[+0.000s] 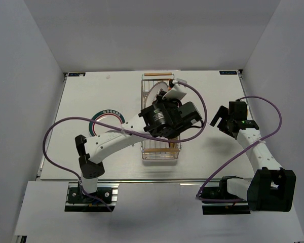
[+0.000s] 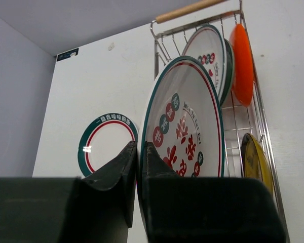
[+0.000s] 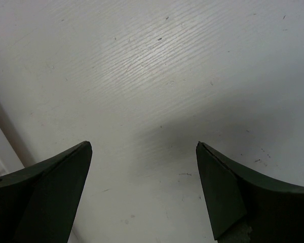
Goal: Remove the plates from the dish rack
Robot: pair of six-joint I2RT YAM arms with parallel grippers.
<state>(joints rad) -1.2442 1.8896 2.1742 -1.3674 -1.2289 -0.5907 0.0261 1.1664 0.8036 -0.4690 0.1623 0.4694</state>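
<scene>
My left gripper swings left in the top view and turns next, then lowers the held plate onto a white plate (image 1: 107, 123) (image 2: 109, 145) flat beside the rack.
The dish rack (image 1: 144, 147) stands at the table's middle, its far wooden handle (image 2: 192, 10) showing in the left wrist view. My left gripper (image 2: 139, 152) is over the rack (image 2: 237, 126), shut on the rim of an upright white plate with red marks and a green rim (image 2: 185, 116). Behind it stand a similar plate (image 2: 206, 48), a teal plate (image 2: 228, 68) and an orange-red plate (image 2: 241, 58). A yellow-brown plate (image 2: 256, 162) stands nearer. My right gripper (image 1: 220, 119) is open and empty over bare table (image 3: 157, 76), right of the rack.
A white plate with a green and red rim (image 1: 107, 120) lies flat on the table left of the rack, also in the left wrist view (image 2: 106, 144). The left arm (image 1: 116, 139) stretches across between that plate and the rack. White walls enclose the table.
</scene>
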